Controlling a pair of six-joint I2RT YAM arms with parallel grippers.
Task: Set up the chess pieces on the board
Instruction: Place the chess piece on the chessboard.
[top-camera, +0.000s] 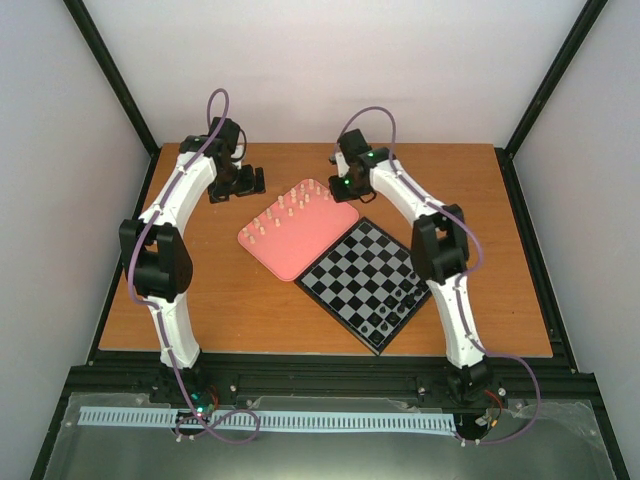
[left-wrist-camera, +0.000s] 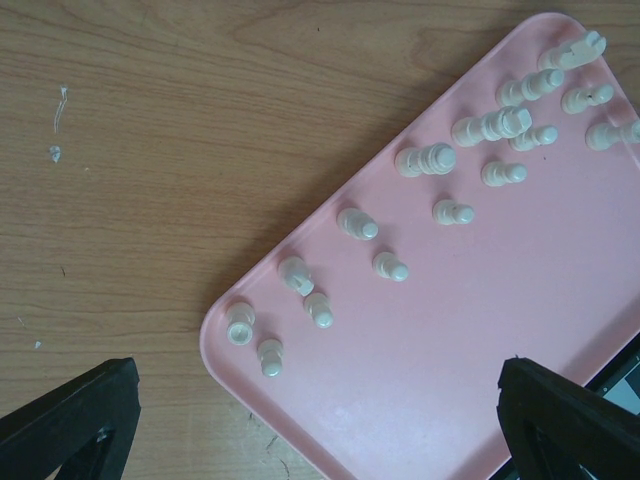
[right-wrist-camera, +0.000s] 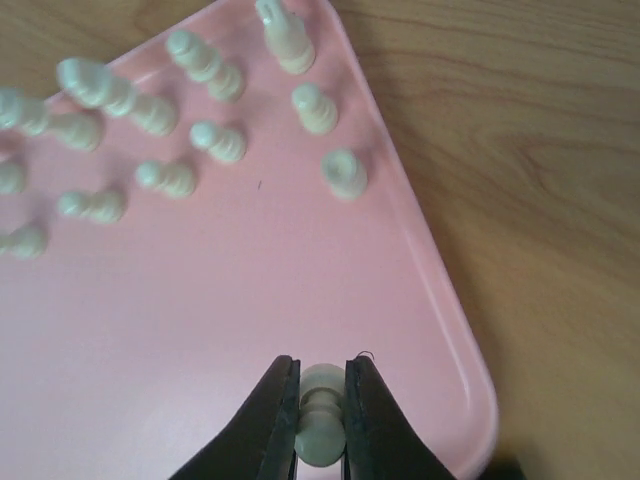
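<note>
I will next move my right gripper back and to the right in the top view. I will let go of the chess piece by the far corner of the board, where the squares are empty.
Several cream chess pieces (top-camera: 292, 205) stand on a pink tray (top-camera: 290, 250) at the table's middle. In the right wrist view my right gripper (right-wrist-camera: 322, 372) is shut on one cream chess piece (right-wrist-camera: 322, 428), low over the tray (right-wrist-camera: 250, 300) near its corner. More chess pieces (right-wrist-camera: 215, 140) stand further back in that view. My left gripper (left-wrist-camera: 320, 420) is open above the tray's other corner (left-wrist-camera: 400, 400), with nothing between its fingers (left-wrist-camera: 75, 420); chess pieces (left-wrist-camera: 300, 275) stand just ahead of it. The board (top-camera: 365, 280) lies right of the tray.
Small black pieces (top-camera: 395, 312) stand along the board's near right edge. The tray's long side touches the board. Bare wooden table (top-camera: 200, 300) surrounds both. Black frame posts and white walls close in the sides.
</note>
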